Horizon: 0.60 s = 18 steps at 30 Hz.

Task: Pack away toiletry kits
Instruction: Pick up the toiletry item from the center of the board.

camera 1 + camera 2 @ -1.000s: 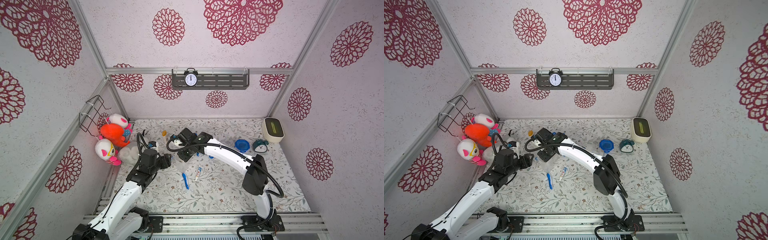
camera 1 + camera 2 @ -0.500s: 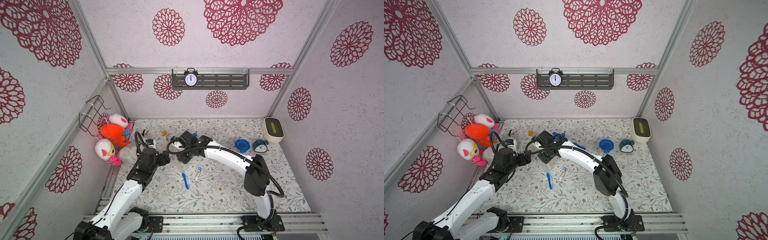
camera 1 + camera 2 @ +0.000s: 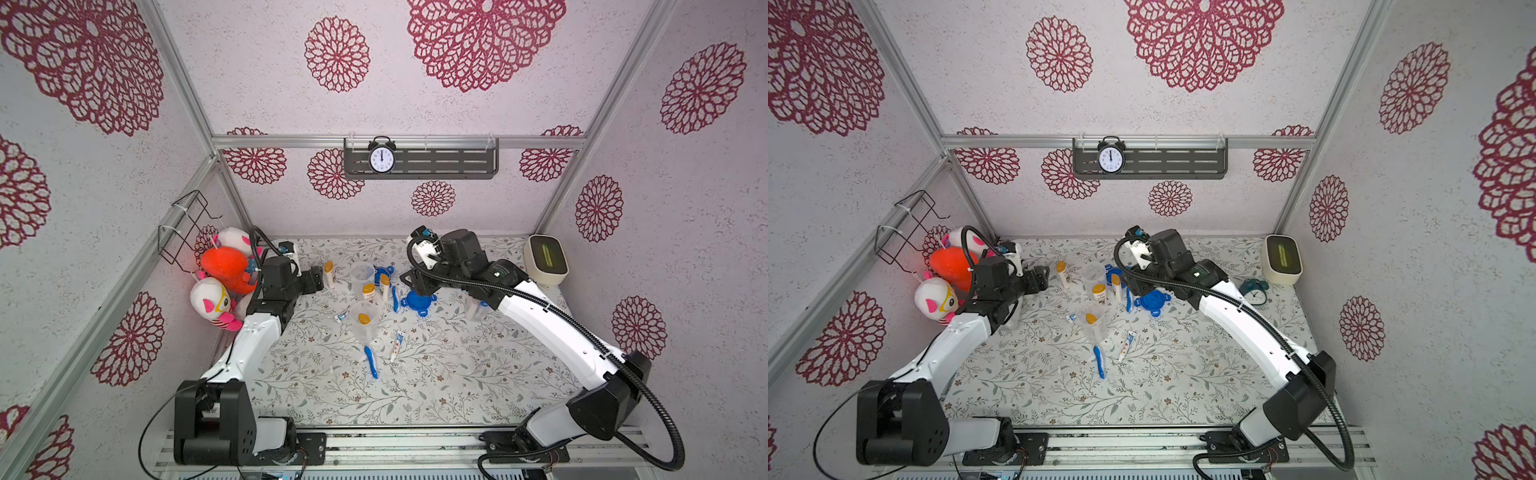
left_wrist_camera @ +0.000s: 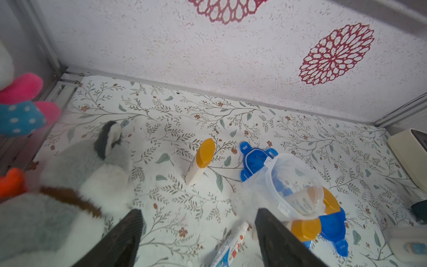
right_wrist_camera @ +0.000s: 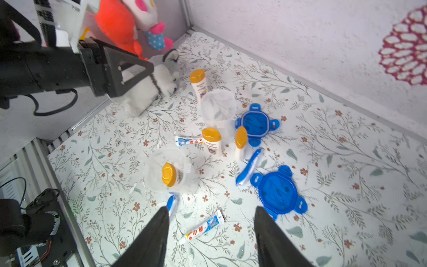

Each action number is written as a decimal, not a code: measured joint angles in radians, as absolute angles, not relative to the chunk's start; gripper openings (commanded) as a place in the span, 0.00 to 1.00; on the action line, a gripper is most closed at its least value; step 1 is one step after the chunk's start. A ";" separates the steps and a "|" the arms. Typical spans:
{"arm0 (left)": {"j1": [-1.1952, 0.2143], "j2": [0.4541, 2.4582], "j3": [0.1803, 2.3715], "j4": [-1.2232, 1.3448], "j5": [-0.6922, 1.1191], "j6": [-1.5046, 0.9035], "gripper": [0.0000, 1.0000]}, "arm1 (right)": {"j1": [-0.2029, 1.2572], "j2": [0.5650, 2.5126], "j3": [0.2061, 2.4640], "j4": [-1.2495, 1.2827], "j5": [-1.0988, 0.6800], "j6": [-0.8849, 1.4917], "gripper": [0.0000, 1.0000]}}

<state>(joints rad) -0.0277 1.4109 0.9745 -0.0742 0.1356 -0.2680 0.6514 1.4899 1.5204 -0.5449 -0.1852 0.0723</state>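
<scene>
I need to lower my left gripper outward next until its open fingers straddle the orange cap of the lone bottle [image 3: 328,265] [image 4: 205,153], as the bottle stands upright, clear of the jars.
The toiletry kits lie scattered mid-table. An empty clear jar [image 3: 362,272] stands at the back, and a second jar [image 3: 363,322] holds an orange-capped bottle [image 5: 169,174]. Three more bottles [image 5: 201,83] [image 5: 211,141] [image 5: 240,141] stand round the empty jar. Two blue lids [image 5: 278,191] [image 5: 257,122], two blue toothbrushes [image 3: 371,361] [image 5: 249,167] and two toothpaste tubes [image 5: 203,228] [image 4: 231,245] lie loose. My left gripper [image 3: 316,278] hovers open left of the bottles, holding nothing. My right gripper [image 5: 211,240] is open and empty above a toothpaste tube.
Plush toys [image 3: 226,270] crowd the left wall, and a grey-white plush [image 4: 92,166] lies on the table by my left gripper. A teal clock [image 3: 1254,289] and a cream box [image 3: 545,259] sit at the back right. Another clear jar [image 3: 473,307] shows under my right arm.
My right arm has drawn back to the right, away from the jars, and its jaws have widened. My left gripper has opened wider and pulled back toward the left wall.
</scene>
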 measured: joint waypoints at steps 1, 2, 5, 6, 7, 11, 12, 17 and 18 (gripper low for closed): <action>-0.027 1.450 1.011 -0.088 0.155 -0.259 0.90 | 0.631 1.486 1.494 -0.535 -0.194 0.080 0.61; -0.027 1.484 1.044 -0.106 0.170 -0.249 0.90 | 0.615 1.486 1.473 -0.527 -0.204 0.085 0.61; -0.027 1.587 1.143 -0.167 0.194 -0.216 0.88 | 0.575 1.486 1.414 -0.509 -0.236 0.102 0.61; -0.028 1.623 1.179 -0.191 0.198 -0.204 0.86 | 0.563 1.486 1.399 -0.504 -0.244 0.107 0.61; -0.028 1.653 1.208 -0.209 0.198 -0.194 0.83 | 0.554 1.486 1.390 -0.497 -0.255 0.109 0.62; -0.028 1.760 1.316 -0.272 0.194 -0.168 0.69 | 0.526 1.486 1.367 -0.466 -0.300 0.131 0.62; -0.028 1.784 1.338 -0.284 0.192 -0.165 0.66 | 0.521 1.487 1.362 -0.459 -0.313 0.139 0.62; -0.032 1.884 1.435 -0.353 0.185 -0.144 0.60 | 0.502 1.520 1.359 -0.425 -0.363 0.178 0.62; -0.033 1.900 1.450 -0.366 0.184 -0.139 0.61 | 0.499 1.531 1.359 -0.421 -0.371 0.186 0.62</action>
<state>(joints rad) -0.0334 1.9003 1.4502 -0.3660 0.1837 -0.1390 0.4988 1.5311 1.3586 -0.4206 -0.3714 0.1864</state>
